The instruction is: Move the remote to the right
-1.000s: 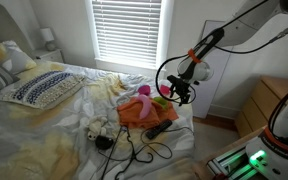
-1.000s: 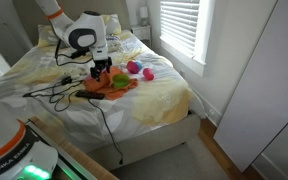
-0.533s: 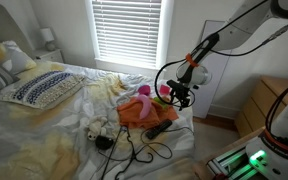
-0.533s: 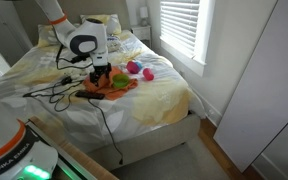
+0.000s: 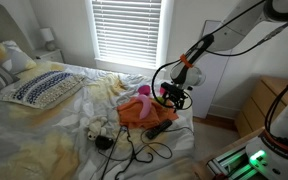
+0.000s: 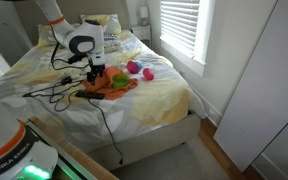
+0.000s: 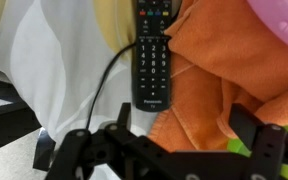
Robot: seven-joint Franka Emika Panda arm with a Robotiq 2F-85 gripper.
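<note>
The remote's lower end (image 5: 167, 125) (image 7: 151, 96) is below my open gripper and already lined up between my fingers in the wrist view. I will move down around both long edges.
The remote (image 7: 151, 55) is a slim black bar with rows of buttons. In the wrist view it lies on the white sheet, its right edge against an orange cloth (image 7: 224, 80). It also shows in both exterior views (image 5: 159, 129) (image 6: 93, 96) at the cloth's edge near the bed's foot. My gripper (image 7: 189, 140) is open and empty, hovering above the orange cloth just past the remote's lower end. In both exterior views the gripper (image 5: 175, 98) (image 6: 95, 74) hangs a little above the bed.
Thin black cables (image 5: 134, 150) (image 6: 49, 92) loop over the sheet near the remote, one running beside it (image 7: 102, 85). A pink toy (image 5: 142, 91) (image 6: 135, 68) and a green thing (image 6: 119, 80) lie on the cloth. A patterned pillow (image 5: 44, 88) lies further up the bed.
The arm has shifted slightly, to the left in both exterior views, bringing the gripper nearer the remote. The remote and cloth have not moved.
</note>
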